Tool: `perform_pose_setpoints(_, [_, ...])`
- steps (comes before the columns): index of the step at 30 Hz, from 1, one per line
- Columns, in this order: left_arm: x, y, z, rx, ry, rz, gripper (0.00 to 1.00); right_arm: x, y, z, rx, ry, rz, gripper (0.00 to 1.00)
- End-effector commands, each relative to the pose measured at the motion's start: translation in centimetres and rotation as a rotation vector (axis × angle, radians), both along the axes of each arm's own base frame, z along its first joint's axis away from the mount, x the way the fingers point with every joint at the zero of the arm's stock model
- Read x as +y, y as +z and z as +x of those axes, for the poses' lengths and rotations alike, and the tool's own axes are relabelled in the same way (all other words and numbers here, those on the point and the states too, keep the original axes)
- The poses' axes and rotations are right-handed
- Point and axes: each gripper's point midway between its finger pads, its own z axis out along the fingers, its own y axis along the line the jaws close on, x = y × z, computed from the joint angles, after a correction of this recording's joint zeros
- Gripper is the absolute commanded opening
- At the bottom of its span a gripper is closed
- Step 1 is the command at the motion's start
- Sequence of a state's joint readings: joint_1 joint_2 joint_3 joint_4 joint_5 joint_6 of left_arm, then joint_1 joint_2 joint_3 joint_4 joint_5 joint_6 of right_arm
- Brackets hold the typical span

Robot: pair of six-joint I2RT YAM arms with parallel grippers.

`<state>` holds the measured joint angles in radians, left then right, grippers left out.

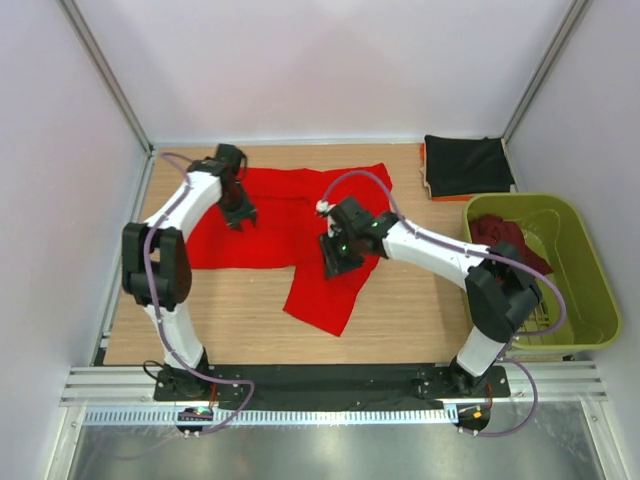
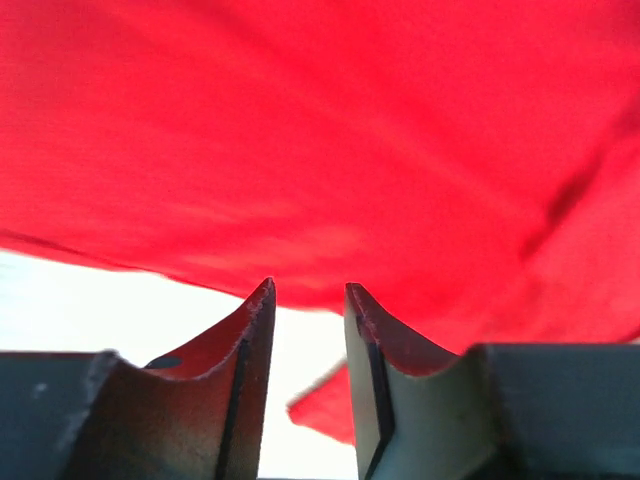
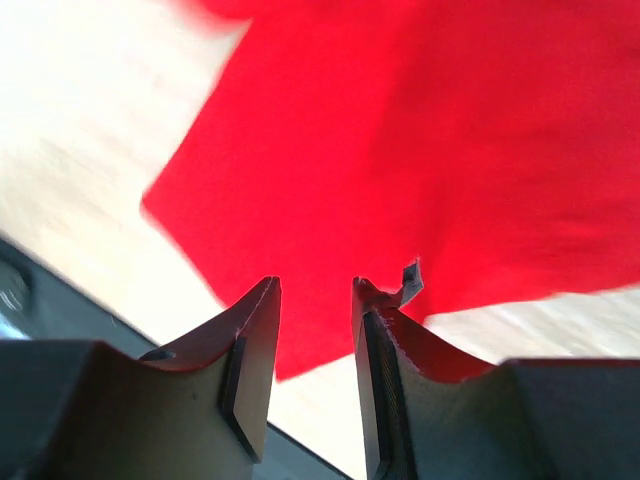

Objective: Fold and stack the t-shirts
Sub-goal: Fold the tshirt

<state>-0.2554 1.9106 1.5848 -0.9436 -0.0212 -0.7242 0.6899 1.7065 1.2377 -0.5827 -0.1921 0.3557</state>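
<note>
I will next bring my right gripper back and down onto the near corner of the red flap (image 1: 338, 331) (image 3: 288, 368), as that flap is still sticking out from the body of the shirt.
The bright red t-shirt (image 1: 285, 225) lies partly folded on the wooden table, one flap reaching toward the near edge. My left gripper (image 1: 241, 215) hovers over its left part, open, with nothing between its fingers. In the left wrist view the gripper (image 2: 308, 298) is just above the red cloth (image 2: 350, 130). My right gripper (image 1: 335, 262) is over the shirt's lower flap, also open and empty. The right wrist view has the gripper (image 3: 315, 290) over the red cloth (image 3: 450, 150). A folded black t-shirt (image 1: 466, 165) lies at the back right. A dark maroon t-shirt (image 1: 505, 238) sits in the basket.
The olive-green plastic basket (image 1: 592, 270) stands at the right edge of the table. White walls with metal frame posts enclose the back and sides. Both arm bases are bolted to the black rail (image 1: 330, 380) at the near edge.
</note>
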Motion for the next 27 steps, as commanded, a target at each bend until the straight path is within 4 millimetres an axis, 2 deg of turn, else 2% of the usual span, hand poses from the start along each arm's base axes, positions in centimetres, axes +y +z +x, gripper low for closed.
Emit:
perform_pose_setpoints(1, [3.9,1.3,1.1,-0.085,0.121,-0.065,0.37,1.4,-0.1,-2.8,-0.148,0.207,-0.083,0.41])
perform_pose_setpoints(2, [4.7,1.2,0.9,-0.085,0.147,-0.076,0.38,1.7,-0.2,-3.4,-0.162,0.232,-0.104,0.41])
perform_pose_setpoints(3, [6.7,0.8,0.8,-0.087,0.198,-0.075,0.38,1.9,-0.6,-4.2,-0.167,0.258,-0.130,0.40])
perform_pose_setpoints(5, [8.5,0.9,0.4,-0.095,0.240,-0.069,0.42,2.6,-1.3,-6.2,-0.163,0.323,-0.171,0.40])
perform_pose_setpoints(6, [10.4,0.2,-0.2,-0.080,0.285,-0.065,0.42,2.9,-1.5,-7.0,-0.164,0.358,-0.183,0.40])
perform_pose_setpoints(8, [11.9,0.2,-0.7,-0.081,0.321,-0.072,0.43,3.5,-1.8,-9.0,-0.163,0.427,-0.198,0.40])
perform_pose_setpoints(9, [13.4,-0.1,-1.0,-0.084,0.357,-0.067,0.43,3.5,-2.0,-9.5,-0.161,0.442,-0.204,0.41])
perform_pose_setpoints(11, [14.8,-0.5,-1.9,-0.077,0.386,-0.058,0.43,3.7,-2.3,-10.7,-0.166,0.477,-0.207,0.43])
perform_pose_setpoints(12, [16.4,-0.8,-2.4,-0.071,0.420,-0.056,0.44,3.6,-2.7,-11.2,-0.158,0.493,-0.218,0.43])
perform_pose_setpoints(14, [17.5,-1.2,-3.1,-0.061,0.449,-0.066,0.44,3.1,-3.6,-11.4,-0.163,0.492,-0.263,0.43])
perform_pose_setpoints(15, [18.8,-1.3,-3.4,-0.063,0.479,-0.072,0.44,2.9,-4.1,-11.8,-0.167,0.496,-0.284,0.43])
perform_pose_setpoints(20, [21.3,-1.9,-4.7,-0.055,0.556,-0.098,0.44,2.0,-5.6,-12.1,-0.152,0.459,-0.330,0.43])
perform_pose_setpoints(27, [21.8,-1.8,-5.0,-0.068,0.568,-0.090,0.46,0.9,-7.1,-12.9,-0.130,0.475,-0.363,0.43])
